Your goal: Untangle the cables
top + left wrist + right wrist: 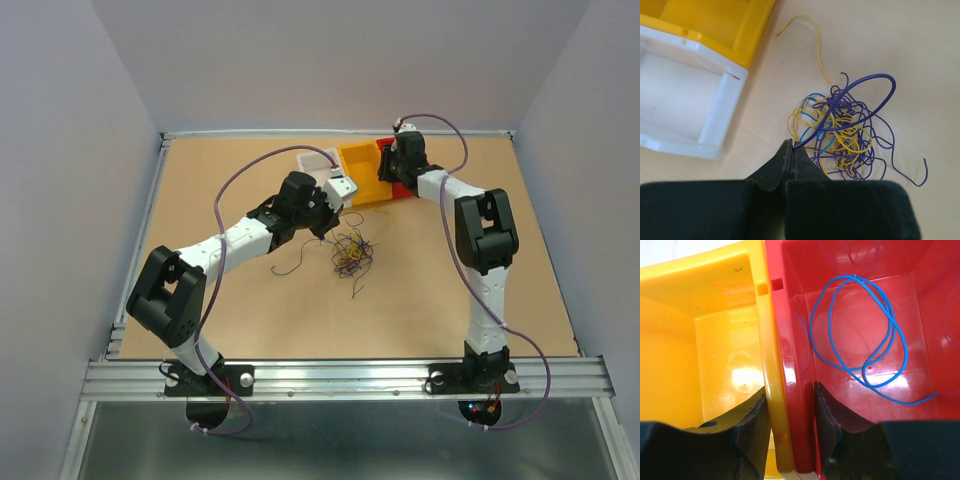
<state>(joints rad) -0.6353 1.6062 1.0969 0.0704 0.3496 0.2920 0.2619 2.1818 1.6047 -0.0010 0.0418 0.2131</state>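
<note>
The purple cable runs into the clump, so my left gripper will lift first, then move outward and down over the white bin (319, 166) (677, 95) to release the cable.
The cables (350, 255) lie as a tangled clump of yellow, purple and blue strands (845, 135) on the table's middle. My left gripper (791, 145) is shut, its tips pinching the end of a thick purple cable (867, 79) that arches up over the clump; in the top view it (333, 224) sits just left of the clump. One blue cable (860, 330) lies coiled inside the red bin (920, 270). My right gripper (790, 390) is at that bin's edge, jaws partly apart, the adjoining yellow and red walls gripped between them.
A yellow bin (362, 172) stands beside the red one at the back centre, with a white bin (680, 95) to its left. A loose purple strand (290, 268) lies left of the clump. A raised rim borders the table.
</note>
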